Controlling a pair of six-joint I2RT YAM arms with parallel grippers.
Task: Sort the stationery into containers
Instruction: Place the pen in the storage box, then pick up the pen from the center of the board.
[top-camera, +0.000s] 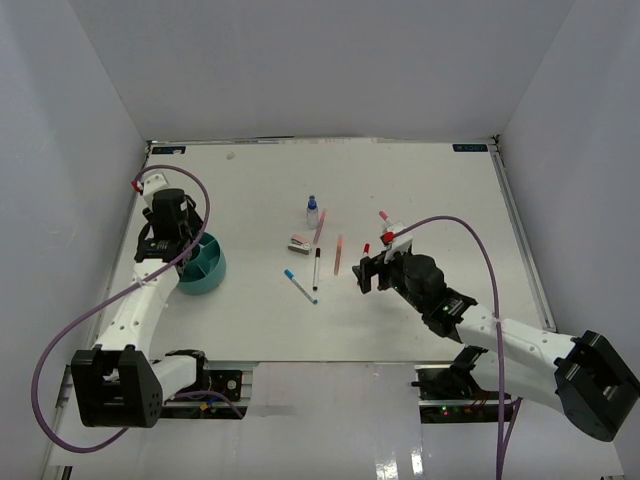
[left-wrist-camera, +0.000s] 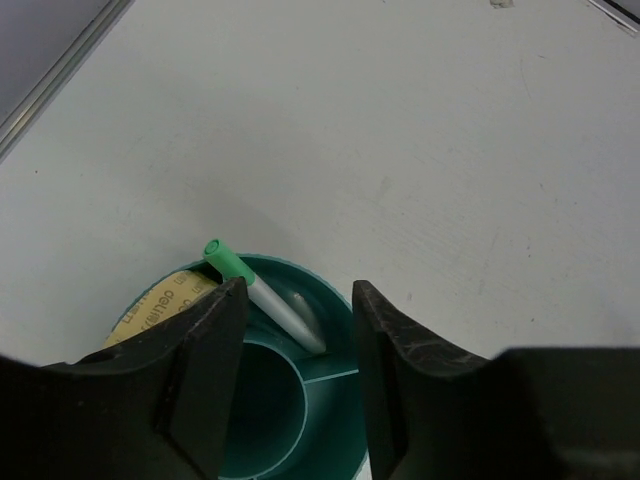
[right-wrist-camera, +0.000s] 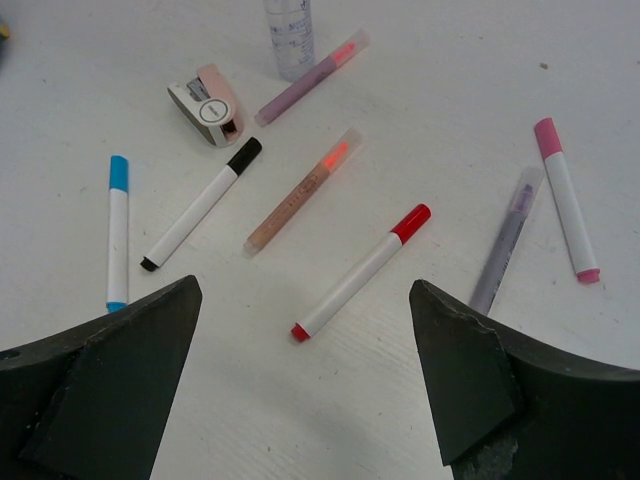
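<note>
The robot will next move its right gripper outward from the red marker, then down onto the white body of the pink marker.
The teal cup (top-camera: 205, 266) stands at the left. It holds a grey pen with a green cap (left-wrist-camera: 262, 293) and a yellow item (left-wrist-camera: 152, 306). My left gripper (top-camera: 186, 247) hovers open right above the cup (left-wrist-camera: 330, 350), empty (left-wrist-camera: 298, 292). My right gripper (top-camera: 371, 272) is open and empty above a red marker (right-wrist-camera: 355, 272). Around it lie a blue marker (right-wrist-camera: 117, 232), a black marker (right-wrist-camera: 200, 205), a pink-orange pen (right-wrist-camera: 303, 188), a purple pen (right-wrist-camera: 310, 75), a grey pen (right-wrist-camera: 505, 240), a pink marker (right-wrist-camera: 565, 198), the pink-white block (right-wrist-camera: 208, 105) and the bottle (right-wrist-camera: 288, 30).
The stationery is spread over the middle of the white table (top-camera: 430, 180), from the bottle (top-camera: 312, 211) to the blue marker (top-camera: 300, 285). Grey walls enclose the table on three sides. Purple cables loop from both arms.
</note>
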